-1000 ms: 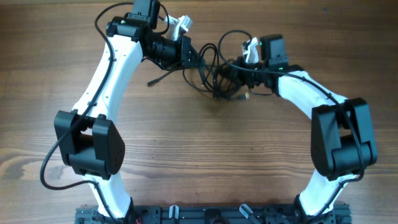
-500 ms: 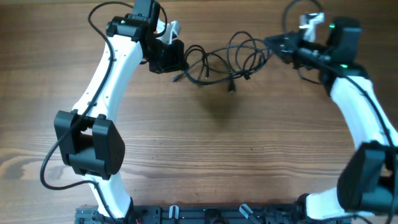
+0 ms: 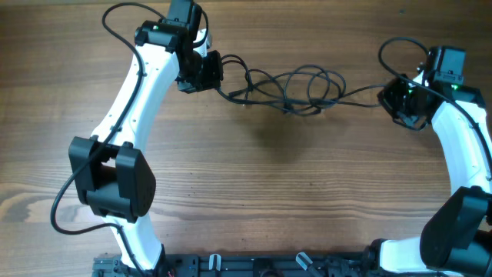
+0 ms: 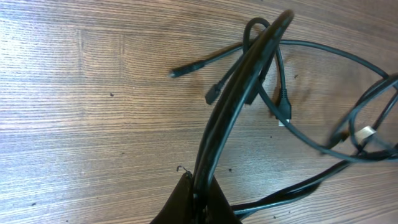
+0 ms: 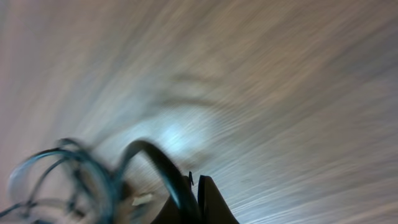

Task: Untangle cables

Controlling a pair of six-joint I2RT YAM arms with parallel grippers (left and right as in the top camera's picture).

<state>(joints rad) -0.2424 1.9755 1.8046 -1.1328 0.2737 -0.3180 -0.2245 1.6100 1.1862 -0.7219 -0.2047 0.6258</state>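
Note:
My right gripper is going to pull farther from my left gripper next, then move toward the loops and open, because the piece of cable still runs into the overlapping loops point(image 3: 317, 90) point(image 5: 78, 177).
The thin black cables point(image 3: 284, 101) hang stretched in loose overlapping loops between my two grippers across the far part of the table. My left gripper point(image 3: 217, 77) is shut on the left end of the cables. In the left wrist view the cables point(image 4: 217, 127) rise in a tight arc straight out of the shut left gripper point(image 4: 198, 202), and small plugs point(image 4: 283, 117) lie on the wood beyond. My right gripper point(image 3: 388, 96) is shut on a strand at the right end. The right wrist view is motion-blurred, with one cable point(image 5: 158, 163) curving into the shut right gripper point(image 5: 194, 202).
The wooden table point(image 3: 269, 185) carries only the cables. Thicker black arm wiring loops point(image 3: 396, 46) above the left arm point(image 3: 123, 11) and above the right arm. A black rail point(image 3: 254, 265) runs along the near edge.
My right gripper has swung far to the right with its strand, pulling the knotted bundle out into a long line of loops. My left gripper has shifted slightly left, still shut.

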